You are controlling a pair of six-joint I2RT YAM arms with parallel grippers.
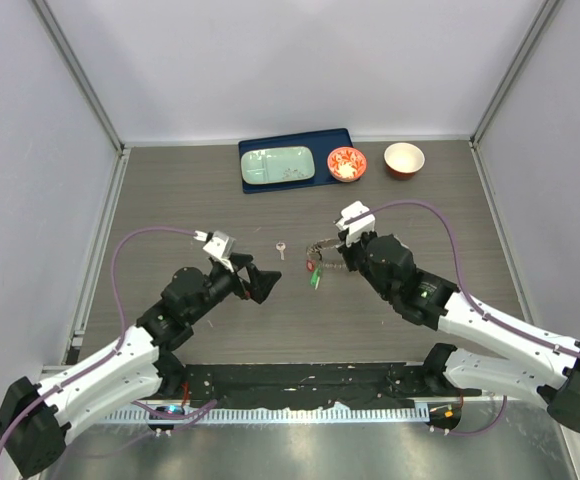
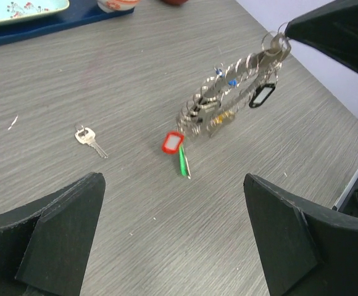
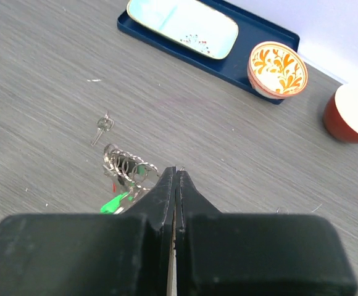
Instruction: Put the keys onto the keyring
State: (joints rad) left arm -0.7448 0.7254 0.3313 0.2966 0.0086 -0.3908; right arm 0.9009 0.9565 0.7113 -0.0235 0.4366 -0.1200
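The tilted keyring will next go back toward the base and down in my right gripper. It will then be laid flat on the bare tabletop below and let go.
The keyring (image 1: 320,254) looks like a bunch of silver rings carrying keys with red, green, blue and black heads. My right gripper (image 1: 339,251) is shut on its upper end and holds it tilted, with the red and green pieces low at the table. It also shows in the left wrist view (image 2: 222,98) and the right wrist view (image 3: 126,168), left of the closed right fingertips (image 3: 170,179). A loose silver key (image 1: 281,249) lies flat on the table and shows in both wrist views (image 2: 89,140) (image 3: 103,127). My left gripper (image 1: 262,281) is open and empty, left of the key bunch.
A blue tray (image 1: 330,140) at the back holds a pale green plate (image 1: 278,166) and an orange-patterned bowl (image 1: 347,164). A red bowl with a white inside (image 1: 404,159) stands to its right. Grey walls close in the table's sides.
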